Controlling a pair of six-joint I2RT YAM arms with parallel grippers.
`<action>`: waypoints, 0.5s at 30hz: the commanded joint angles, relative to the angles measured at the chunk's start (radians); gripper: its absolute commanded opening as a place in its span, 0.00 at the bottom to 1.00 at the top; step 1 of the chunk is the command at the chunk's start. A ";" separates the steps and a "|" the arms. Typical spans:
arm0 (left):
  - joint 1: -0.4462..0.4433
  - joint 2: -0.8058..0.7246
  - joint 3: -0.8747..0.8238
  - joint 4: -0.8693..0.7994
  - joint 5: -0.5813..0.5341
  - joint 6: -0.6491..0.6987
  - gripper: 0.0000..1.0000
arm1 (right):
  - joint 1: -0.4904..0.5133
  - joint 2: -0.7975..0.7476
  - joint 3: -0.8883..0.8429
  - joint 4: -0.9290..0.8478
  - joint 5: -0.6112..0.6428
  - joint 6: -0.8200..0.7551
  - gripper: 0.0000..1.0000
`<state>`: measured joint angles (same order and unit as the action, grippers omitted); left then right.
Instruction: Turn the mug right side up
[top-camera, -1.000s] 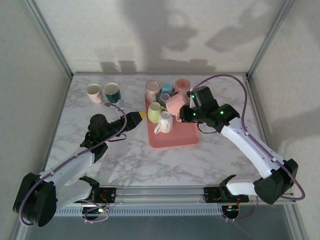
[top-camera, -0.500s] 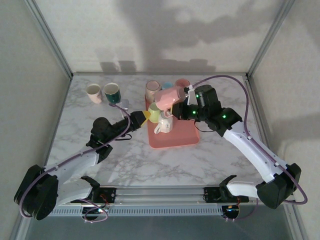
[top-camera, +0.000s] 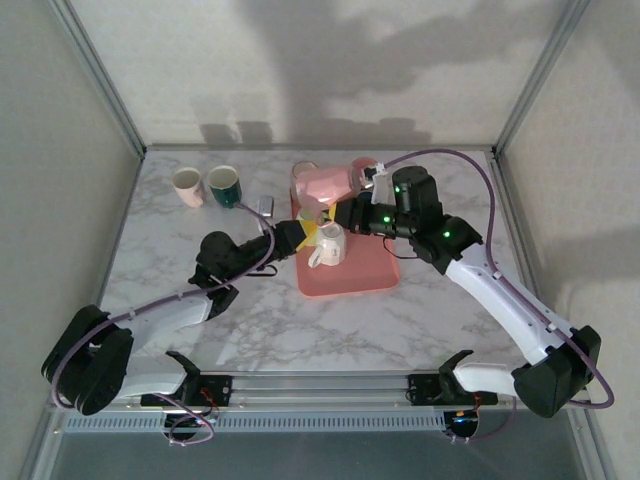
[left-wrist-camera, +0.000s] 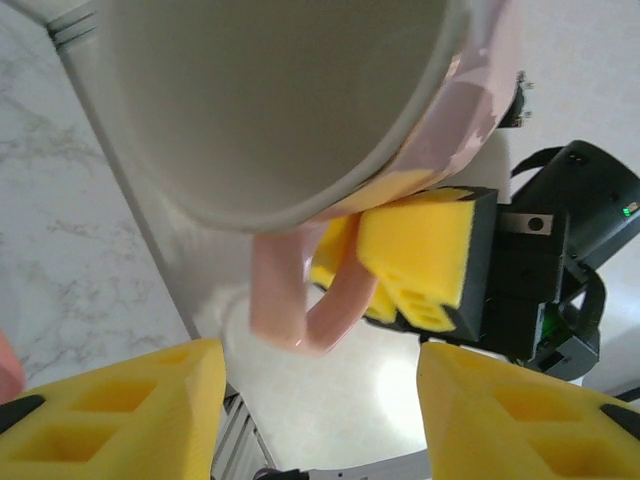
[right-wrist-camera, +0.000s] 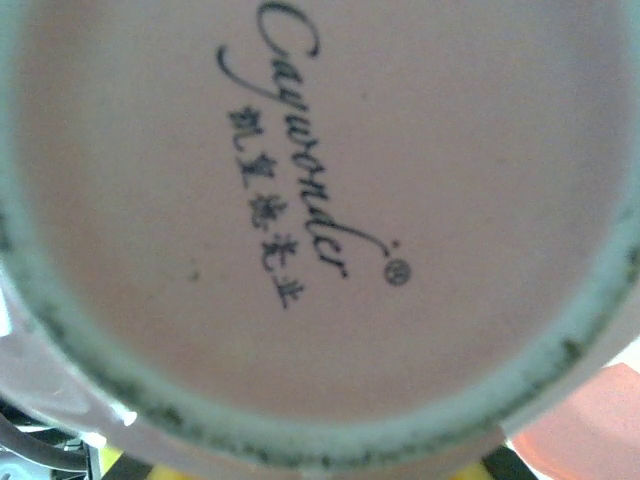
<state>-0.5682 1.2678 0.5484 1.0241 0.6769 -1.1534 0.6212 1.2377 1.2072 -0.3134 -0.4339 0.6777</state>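
My left gripper is open, and the handle (left-wrist-camera: 300, 310) under the mug's rim pokes out toward its fingers. It should move toward the handle next, one finger on each side of it.
The pink mug (top-camera: 328, 187) hangs on its side above the pink tray (top-camera: 372, 274), mouth to the left. My right gripper (top-camera: 352, 208) is shut on its handle (left-wrist-camera: 300, 300); the right gripper's yellow pads (left-wrist-camera: 415, 255) clamp that loop in the left wrist view. The mug's wide mouth (left-wrist-camera: 270, 100) faces my left gripper (left-wrist-camera: 315, 420), which stands open just below the handle, touching nothing. From above, the left gripper (top-camera: 300, 236) sits at the tray's left edge, under the mug. The mug's printed base (right-wrist-camera: 320, 200) faces the right wrist camera.
Several other mugs stand on the tray, among them a white one (top-camera: 328, 246) right under the held mug. A cream mug (top-camera: 187, 186) and a dark green mug (top-camera: 224, 185) stand upright at the back left of the marble table. Frame posts stand at both sides.
My right gripper has lifted the pink mug off the tray, carried it left and swung its mouth toward the left arm. The left gripper has reached right to the tray's edge, still open.
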 joint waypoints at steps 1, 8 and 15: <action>-0.012 0.029 0.033 0.132 -0.011 -0.038 0.53 | -0.005 -0.023 -0.001 0.152 -0.059 0.027 0.00; -0.024 0.079 0.056 0.196 -0.031 -0.064 0.52 | -0.006 -0.023 -0.034 0.232 -0.108 0.088 0.00; -0.026 0.119 0.076 0.249 -0.046 -0.084 0.43 | -0.006 -0.026 -0.073 0.295 -0.132 0.138 0.00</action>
<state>-0.5861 1.3758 0.5911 1.1820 0.6399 -1.2186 0.6212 1.2381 1.1332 -0.1707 -0.5270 0.7959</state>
